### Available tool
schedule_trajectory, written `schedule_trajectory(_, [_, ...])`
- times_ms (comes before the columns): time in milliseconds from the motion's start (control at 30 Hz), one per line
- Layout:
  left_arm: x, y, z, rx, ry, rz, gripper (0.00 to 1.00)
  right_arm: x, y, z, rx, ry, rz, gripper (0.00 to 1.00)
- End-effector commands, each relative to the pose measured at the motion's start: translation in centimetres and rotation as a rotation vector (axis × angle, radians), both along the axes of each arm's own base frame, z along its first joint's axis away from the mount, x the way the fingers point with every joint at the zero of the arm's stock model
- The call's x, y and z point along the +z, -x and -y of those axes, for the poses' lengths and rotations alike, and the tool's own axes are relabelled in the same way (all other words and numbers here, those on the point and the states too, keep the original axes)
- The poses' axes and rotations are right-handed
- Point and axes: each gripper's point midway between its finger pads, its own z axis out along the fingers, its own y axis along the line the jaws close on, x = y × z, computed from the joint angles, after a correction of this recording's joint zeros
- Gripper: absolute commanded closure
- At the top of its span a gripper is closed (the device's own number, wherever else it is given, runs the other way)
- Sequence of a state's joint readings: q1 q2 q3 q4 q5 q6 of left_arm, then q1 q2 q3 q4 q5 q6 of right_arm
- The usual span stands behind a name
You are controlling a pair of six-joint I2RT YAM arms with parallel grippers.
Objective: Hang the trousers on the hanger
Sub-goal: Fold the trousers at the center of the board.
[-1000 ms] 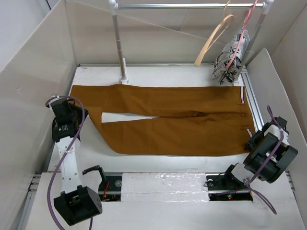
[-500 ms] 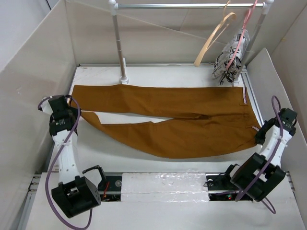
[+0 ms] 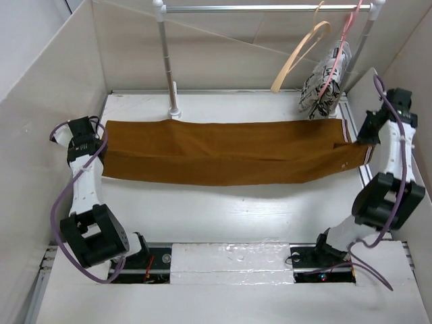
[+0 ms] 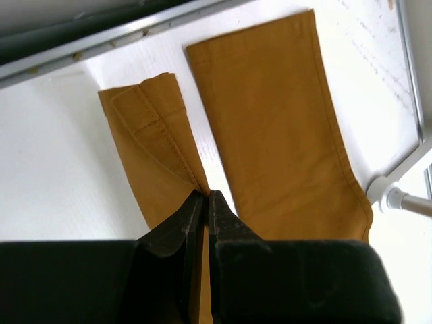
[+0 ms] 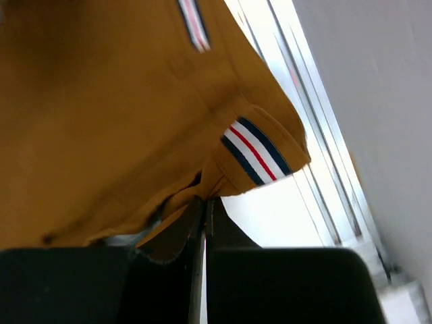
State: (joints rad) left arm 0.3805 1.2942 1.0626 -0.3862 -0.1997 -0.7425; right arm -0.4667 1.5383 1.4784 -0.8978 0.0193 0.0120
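My right gripper carries the waistband outward next and releases it over the lower layer's striped far corner, which lies outward of the gripper, still uncovered.
The rust-brown trousers lie folded lengthwise, one leg over the other, stretched across the white table. My left gripper is shut on a leg hem at the left end; the other leg lies flat beside it. My right gripper is shut on the waistband by its striped trim at the right end. The tan wooden hanger hangs from the rail at the back right, apart from both grippers.
A pink hanger with black-and-white patterned cloth hangs right of the wooden one. The rail's left post stands behind the trousers. Grey panels wall in the table on the left, back and right.
Both arms swung toward the back of the table. The right gripper closed on the waistband. The near leg was carried over the far one, so the spread trousers are now a folded strip.
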Motion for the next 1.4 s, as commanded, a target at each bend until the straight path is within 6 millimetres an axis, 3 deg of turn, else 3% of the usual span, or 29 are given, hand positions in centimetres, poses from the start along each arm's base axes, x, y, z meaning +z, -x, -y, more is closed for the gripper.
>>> schedule_trajectory(0, [2.3,-2.8,-1.3,0.027,-0.084,0.093,1.00,2.7,-6.5,0.7,0.028,0.059,0.121,1.00])
schedule_trajectory(33, [2.2,-3.3,-1.4,0.028,-0.095,0.069,1.00,2.3,-9.0,1.1,0.040,0.059,0.138,1.00])
schedule_trajectory(100, [1.6,-4.9,-1.9,0.041,-0.111,0.008,1.00,1.6,-11.4,1.0,0.070,0.038,0.142,1.00])
schedule_trajectory(133, [0.6,-6.3,-2.2,0.051,-0.117,-0.040,1.00,1.0,-14.9,0.8,0.117,0.006,0.174,1.00])
schedule_trajectory(233, [2.3,-8.5,-2.4,0.045,-0.165,-0.005,1.00,0.6,-16.6,1.2,0.125,-0.005,0.179,1.00])
schedule_trajectory(333, [2.1,-12.6,-2.9,0.029,-0.171,0.005,1.00,0.0,-20.6,1.5,0.135,-0.026,0.237,1.00])
schedule_trajectory(367, [2.0,-15.4,-3.2,0.021,-0.168,0.011,1.00,1.1,-22.1,1.4,0.143,-0.039,0.288,1.00])
schedule_trajectory(400, [1.3,-16.3,-2.7,0.003,-0.163,-0.023,1.00,-1.2,-23.4,1.4,0.137,-0.077,0.282,1.00])
schedule_trajectory(433, [1.3,-17.5,-2.8,0.001,-0.179,-0.032,1.00,-1.4,-24.7,1.0,0.151,-0.083,0.309,1.00])
schedule_trajectory(467, [1.1,-19.9,-3.0,-0.012,-0.195,-0.034,1.00,-1.9,-25.2,1.0,0.146,-0.095,0.310,1.00])
schedule_trajectory(500, [0.7,-20.3,-3.1,-0.021,-0.200,-0.063,1.00,-2.6,-26.4,0.7,0.145,-0.106,0.318,0.89])
schedule_trajectory(567, [0.5,-22.7,-3.1,-0.073,-0.205,-0.046,0.97,-2.7,-28.1,0.2,0.182,-0.134,0.384,0.55])
schedule_trajectory(600, [0.6,-23.3,-3.6,-0.085,-0.201,-0.017,0.80,-3.6,-28.2,-0.1,0.185,-0.158,0.383,0.41])
schedule_trajectory(633, [0.2,-24.2,-2.4,-0.167,-0.148,0.022,0.37,-3.0,-28.9,-0.3,0.197,-0.165,0.427,0.29])
schedule_trajectory(700, [-1.0,-23.8,-2.2,-0.197,-0.117,-0.008,0.22,-3.0,-28.7,-1.7,0.230,-0.198,0.423,0.26])
schedule_trajectory(733, [-1.2,-23.4,-1.9,-0.222,-0.113,-0.028,0.10,-2.8,-27.7,-1.9,0.231,-0.197,0.405,0.25])
schedule_trajectory(800, [-1.6,-21.4,-0.9,-0.240,-0.110,-0.095,0.08,-2.0,-26.1,-1.6,0.237,-0.175,0.394,0.24])
schedule_trajectory(833, [-1.3,-20.4,-0.7,-0.227,-0.133,-0.108,0.06,-3.6,-24.9,-1.3,0.220,-0.179,0.367,0.24])
schedule_trajectory(867, [-1.4,-17.8,-0.1,-0.235,-0.133,-0.124,0.06,-0.8,-23.9,-1.3,0.226,-0.161,0.420,0.24])
schedule_trajectory(933, [-0.4,-16.3,-0.1,-0.211,-0.166,-0.066,0.12,-0.3,-21.9,0.3,0.189,-0.159,0.432,0.28])
schedule_trajectory(967, [-1.4,-13.8,0.6,-0.200,-0.139,-0.072,0.14,0.0,-20.1,0.5,0.174,-0.157,0.422,0.31])
schedule_trajectory(1000, [-1.1,-13.7,1.0,-0.208,-0.137,-0.030,0.15,0.1,-19.2,0.8,0.168,-0.154,0.423,0.34])
schedule_trajectory(1067, [-3.1,-11.2,0.3,-0.167,-0.068,-0.050,0.17,0.4,-17.1,1.2,0.161,-0.143,0.439,0.42])
schedule_trajectory(1167, [-6.1,-10.6,0.4,-0.191,-0.015,-0.100,0.19,0.2,-15.2,1.3,0.162,-0.113,0.419,0.82])
schedule_trajectory(1233, [-7.3,-11.3,1.0,-0.228,0.052,-0.103,0.22,0.1,-14.4,0.7,0.179,-0.108,0.426,1.00])
schedule_trajectory(1300, [-9.3,-12.3,1.2,-0.232,0.095,-0.118,0.23,-0.5,-13.6,-0.4,0.211,-0.137,0.421,1.00])
schedule_trajectory(1333, [-11.1,-12.5,1.9,-0.251,0.145,-0.137,0.27,-0.6,-13.6,-1.1,0.231,-0.140,0.423,1.00])
schedule_trajectory(1367, [-11.6,-12.8,2.6,-0.275,0.181,-0.133,0.32,-1.3,-13.3,-2.1,0.251,-0.163,0.402,1.00])
